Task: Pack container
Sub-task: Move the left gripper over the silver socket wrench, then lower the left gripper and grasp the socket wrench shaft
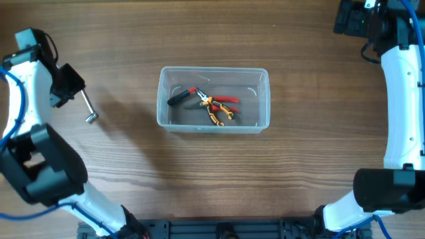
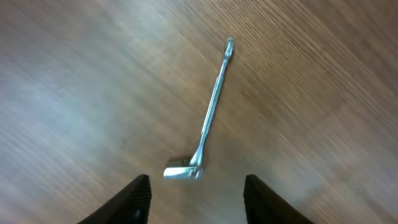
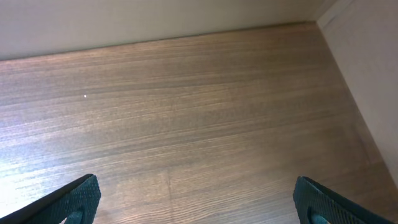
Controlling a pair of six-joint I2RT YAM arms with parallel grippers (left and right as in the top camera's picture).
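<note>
I need to move my left gripper down and outward next, past the wrench's head and onto its thin handle near the handle's far end (image 1: pixel 84 95) (image 2: pixel 220 76), because the handle is beyond my fingers.
The clear plastic container (image 1: pixel 213 99) stands at the table's middle. Inside it lie red-handled pliers (image 1: pixel 224 101), orange-and-black pliers (image 1: pixel 218 113) and a black-handled tool (image 1: pixel 178 97). A silver metal wrench (image 1: pixel 88 108) lies on the table left of the container; it also shows in the left wrist view (image 2: pixel 208 118). My left gripper (image 2: pixel 196 199) is open and empty, hovering near the wrench's head, with the handle beyond its fingers. In the overhead view the left gripper (image 1: pixel 66 85) hides the wrench's far end. My right gripper (image 3: pixel 196 202) is open and empty above bare table at the far right corner.
The right arm (image 1: pixel 402 79) runs along the right edge of the table. A light wall (image 3: pixel 155 22) borders the table's far side and right side. The left arm's base (image 1: pixel 153 228) stands at the front left.
</note>
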